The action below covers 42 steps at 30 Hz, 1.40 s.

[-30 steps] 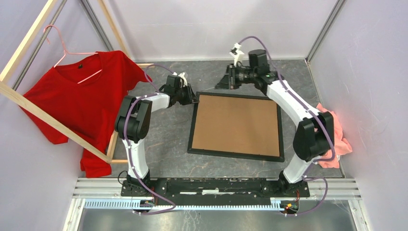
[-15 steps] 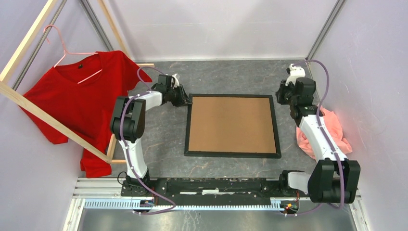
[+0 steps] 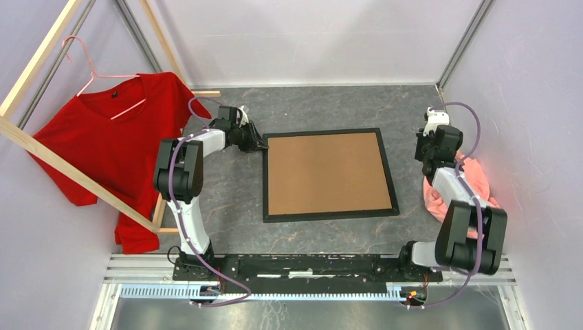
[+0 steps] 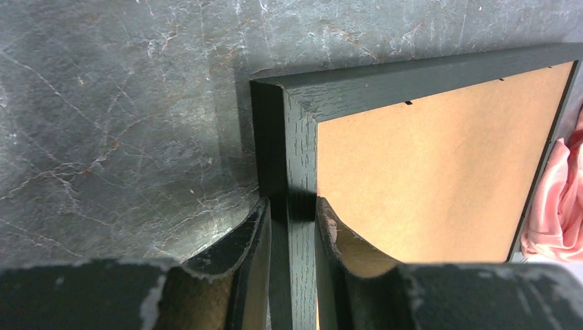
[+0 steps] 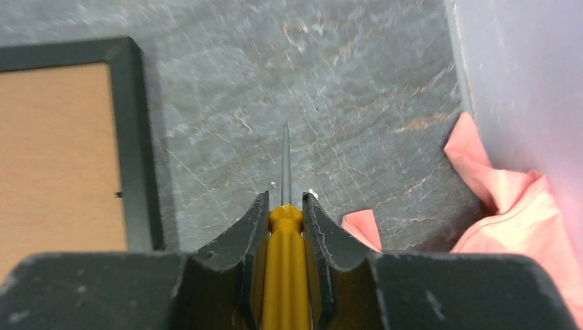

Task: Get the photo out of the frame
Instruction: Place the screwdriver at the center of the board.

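Observation:
I will lower my right gripper beside the pink cloth next and let go of the yellow-handled screwdriver (image 5: 285, 268) on the tabletop, because the table is bare and open between the cloth and the frame.
The black frame (image 3: 323, 131) lies face down in the middle of the table, with its brown backing board (image 3: 323, 174) facing up. The photo is hidden under that board. My left gripper (image 3: 260, 146) is shut on the frame's left rail just below the far left corner. In the left wrist view the rail (image 4: 300, 137) runs between the fingers of that gripper (image 4: 292, 206). My right gripper (image 3: 434, 143) hovers right of the frame near the wall. This gripper (image 5: 285, 199) is shut on a yellow-handled screwdriver (image 5: 285, 268), whose metal shaft points out over bare table.
A red shirt (image 3: 117, 144) hangs on a pink hanger from a wooden rack (image 3: 69, 175) at the left. A pink cloth (image 3: 476, 182) is bunched against the right wall, close to the right arm. It also shows as a pink cloth (image 5: 522, 206) in the right wrist view.
The right arm swung from the frame's far edge to the right wall, still holding the screwdriver. The left arm drew left, and the frame slid left and turned slightly.

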Motion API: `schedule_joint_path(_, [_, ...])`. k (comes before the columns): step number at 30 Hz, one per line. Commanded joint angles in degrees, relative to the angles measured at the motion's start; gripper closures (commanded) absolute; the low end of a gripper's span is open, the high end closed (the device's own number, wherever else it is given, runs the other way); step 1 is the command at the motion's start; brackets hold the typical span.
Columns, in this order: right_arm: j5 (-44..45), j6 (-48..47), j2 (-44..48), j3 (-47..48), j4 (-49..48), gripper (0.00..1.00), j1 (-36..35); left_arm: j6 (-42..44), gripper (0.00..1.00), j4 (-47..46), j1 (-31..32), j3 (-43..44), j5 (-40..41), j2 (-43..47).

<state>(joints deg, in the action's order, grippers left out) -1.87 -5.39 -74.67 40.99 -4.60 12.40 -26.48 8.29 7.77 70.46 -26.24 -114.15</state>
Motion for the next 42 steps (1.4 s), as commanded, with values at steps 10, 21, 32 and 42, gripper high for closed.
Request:
schedule_joint_path(10, [-5.7,-4.4,-9.6,6.2,4.4,0.85,4.4,3.9,0.94,5.4,-1.6,-0.9,3.3,2.7])
schedule_joint_path(21, [-7.3,-8.2,-10.3,5.8,12.0,0.70,5.3,5.1,0.83,7.0,-1.8,0.6,2.2,6.3])
schedule_joint_path(32, [-7.5,-8.9,-11.9,5.8,12.9,0.69,5.3,8.0,0.59,9.1,-2.0,3.1,1.9,8.5])
schedule_joint_path(42, [-11.6,-13.4,-6.8,7.2,13.7,0.50,5.3,14.1,0.32,10.8,-2.0,6.4,0.6,11.2])
